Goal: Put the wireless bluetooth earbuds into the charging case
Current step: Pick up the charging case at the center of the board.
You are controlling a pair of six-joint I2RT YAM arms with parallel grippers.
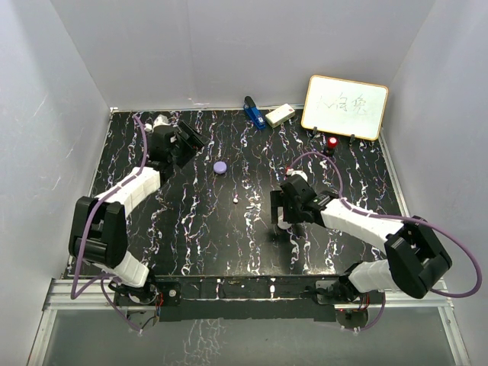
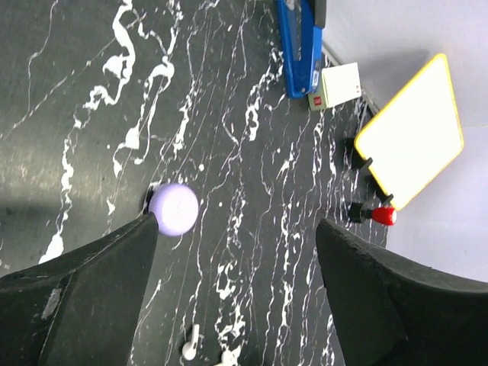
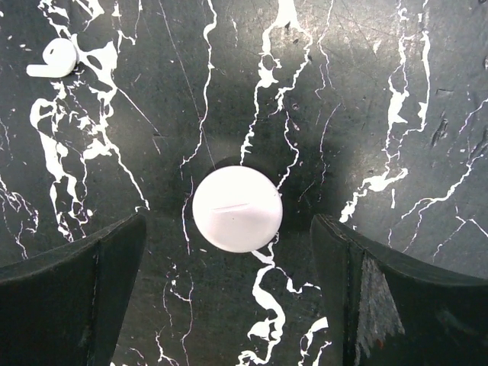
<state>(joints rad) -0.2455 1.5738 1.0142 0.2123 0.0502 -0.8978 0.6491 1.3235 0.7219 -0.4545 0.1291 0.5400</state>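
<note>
My right gripper moves down and to the left, open, around the round white case [image 1: 284,223] [image 3: 237,209] next and closes there, since the case already lies in line with the gap between its two fingers.
A round pale purple charging case [image 2: 174,209] lies lid-down-shut on the black marbled table, just beyond my left gripper's [image 2: 236,225] left fingertip; from above the case [image 1: 220,167] sits right of that gripper [image 1: 181,143]. The left gripper is open and holds nothing. Two small white earbuds [image 2: 189,348] lie near it at the bottom edge. A round white case [image 3: 237,209], closed, lies on the table straddled by my open right gripper [image 3: 229,229], with a gap to each finger. One of the same two earbuds lies at the upper left of the right wrist view.
Along the back wall stand a blue tool [image 1: 252,112], a small white box [image 1: 280,115] and a yellow-framed whiteboard [image 1: 345,107]. A red-capped knob [image 1: 332,142] sits in front of the board. White walls enclose the table on three sides.
</note>
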